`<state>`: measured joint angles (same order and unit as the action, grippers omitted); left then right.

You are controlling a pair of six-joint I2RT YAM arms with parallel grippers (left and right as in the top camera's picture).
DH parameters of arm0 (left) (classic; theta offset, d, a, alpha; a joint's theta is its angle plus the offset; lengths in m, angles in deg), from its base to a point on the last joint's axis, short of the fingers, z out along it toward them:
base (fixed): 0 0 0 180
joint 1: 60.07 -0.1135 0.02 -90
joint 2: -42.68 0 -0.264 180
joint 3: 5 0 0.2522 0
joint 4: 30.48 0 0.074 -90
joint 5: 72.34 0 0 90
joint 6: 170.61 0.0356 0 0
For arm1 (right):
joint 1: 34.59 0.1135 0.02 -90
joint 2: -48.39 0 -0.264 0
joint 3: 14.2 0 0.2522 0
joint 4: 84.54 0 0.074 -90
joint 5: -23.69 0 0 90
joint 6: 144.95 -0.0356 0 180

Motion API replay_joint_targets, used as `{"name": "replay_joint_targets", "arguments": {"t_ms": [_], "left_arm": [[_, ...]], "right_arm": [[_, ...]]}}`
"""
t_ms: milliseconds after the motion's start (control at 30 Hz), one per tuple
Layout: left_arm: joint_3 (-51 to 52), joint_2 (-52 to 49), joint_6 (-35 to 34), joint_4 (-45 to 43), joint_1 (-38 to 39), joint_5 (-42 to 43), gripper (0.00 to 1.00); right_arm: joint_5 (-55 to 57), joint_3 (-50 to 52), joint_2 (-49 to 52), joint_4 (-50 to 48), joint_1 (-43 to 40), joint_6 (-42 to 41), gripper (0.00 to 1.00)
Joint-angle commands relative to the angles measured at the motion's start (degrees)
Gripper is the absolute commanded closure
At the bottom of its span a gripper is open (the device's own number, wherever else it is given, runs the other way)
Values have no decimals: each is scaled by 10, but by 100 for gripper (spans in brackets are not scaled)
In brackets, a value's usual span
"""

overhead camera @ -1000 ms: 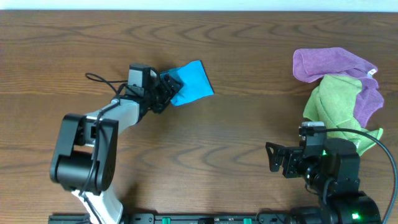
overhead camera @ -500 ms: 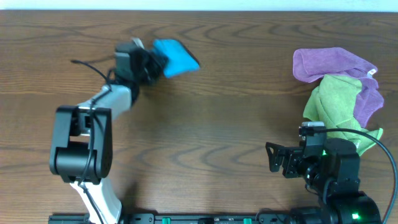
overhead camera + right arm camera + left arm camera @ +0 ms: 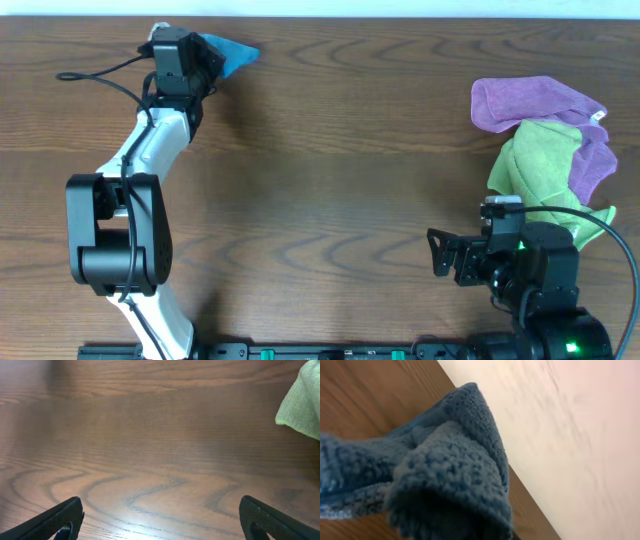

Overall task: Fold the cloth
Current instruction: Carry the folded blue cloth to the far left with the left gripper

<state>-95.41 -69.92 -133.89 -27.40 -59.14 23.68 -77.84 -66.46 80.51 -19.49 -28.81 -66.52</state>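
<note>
My left gripper shifts to the left in the overhead view along the back edge of the table next, then opens, since bare wood lies open beside the bunched cloth.
The sky-blue cloth (image 3: 232,51) is bunched up at the far left of the table, close to the back edge. My left gripper (image 3: 206,60) is shut on the cloth's near end. In the left wrist view the cloth (image 3: 450,460) fills the lower left and hides the fingers, with the table edge and a pale wall behind it. My right gripper (image 3: 440,252) is high at the front right, far from the cloth. It stands open (image 3: 160,520) over bare wood, with nothing between its fingers (image 3: 55,522).
A purple cloth (image 3: 530,100) and a lime-green cloth (image 3: 540,165) lie heaped at the right edge, just behind the right arm. A corner of the green cloth (image 3: 305,405) shows in the right wrist view. The table's back edge (image 3: 320,17) runs right beside the blue cloth.
My left gripper closed on the blue cloth and swept it left and back, from the middle-left of the table to the far left corner. The right arm has not moved.
</note>
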Motion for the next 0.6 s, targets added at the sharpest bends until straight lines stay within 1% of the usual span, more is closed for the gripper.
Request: {"name": "replay_joint_targets", "arguments": {"t_ms": [0, 233, 567], "left_arm": [[-12, 13, 35, 0, -15, -65, 94], [-11, 10, 68, 0, -52, -81, 94], [-11, -25, 68, 29, -55, -83, 94]], "right_arm": [[2, 3, -2, 0, -6, -8, 1], [2, 3, -2, 0, -6, -8, 1], [2, 3, -2, 0, -6, -8, 1]]}}
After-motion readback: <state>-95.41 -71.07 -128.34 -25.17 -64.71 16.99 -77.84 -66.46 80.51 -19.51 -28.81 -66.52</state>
